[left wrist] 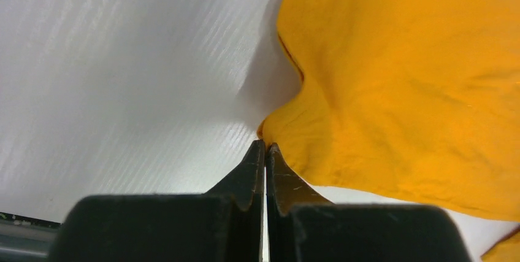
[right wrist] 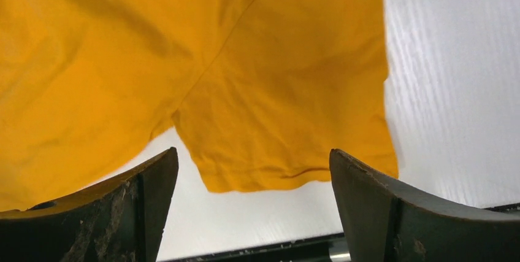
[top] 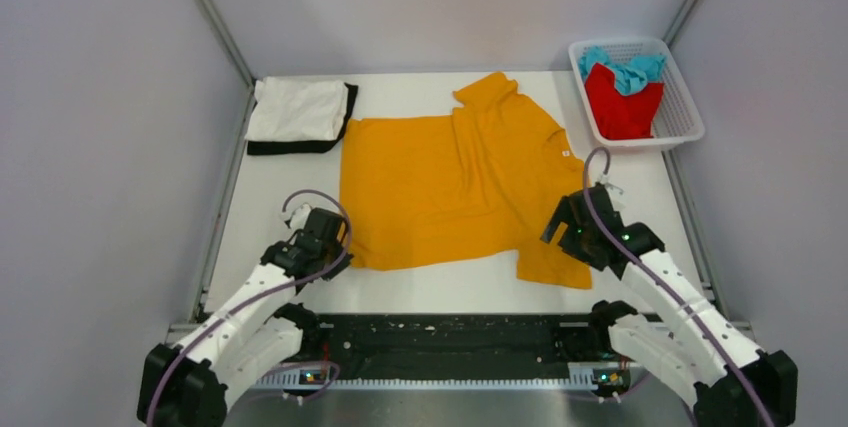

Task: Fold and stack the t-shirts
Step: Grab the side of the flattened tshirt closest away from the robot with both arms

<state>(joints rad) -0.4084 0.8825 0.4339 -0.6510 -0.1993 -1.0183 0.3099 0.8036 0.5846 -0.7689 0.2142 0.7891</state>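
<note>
My right gripper needs to go down and back next, onto the near sleeve's hem corner (top: 583,284) (right wrist: 389,165) on the basket's side, because that corner is below my right gripper and closer to my base.
The orange-yellow t-shirt (top: 440,187) lies spread flat mid-table, one sleeve sticking out at the far side. My left gripper (top: 335,237) is at its near left hem corner. In the left wrist view the jaws (left wrist: 265,145) are shut, with the shirt (left wrist: 417,78) bunched up to a point at their tips. My right gripper (top: 562,225) hangs open over the near right sleeve (right wrist: 288,108), which shows between the spread fingers (right wrist: 153,182) without touching them. A folded white t-shirt (top: 297,109) lies on a folded black one (top: 300,145) at the far left. The red (top: 622,102) and teal (top: 625,69) t-shirts lie crumpled in the basket.
The white mesh basket (top: 690,107) stands at the far right corner. Grey walls with metal rails close in the table on the left, right and back. A black strip (top: 450,332) runs along the near edge between the arm bases.
</note>
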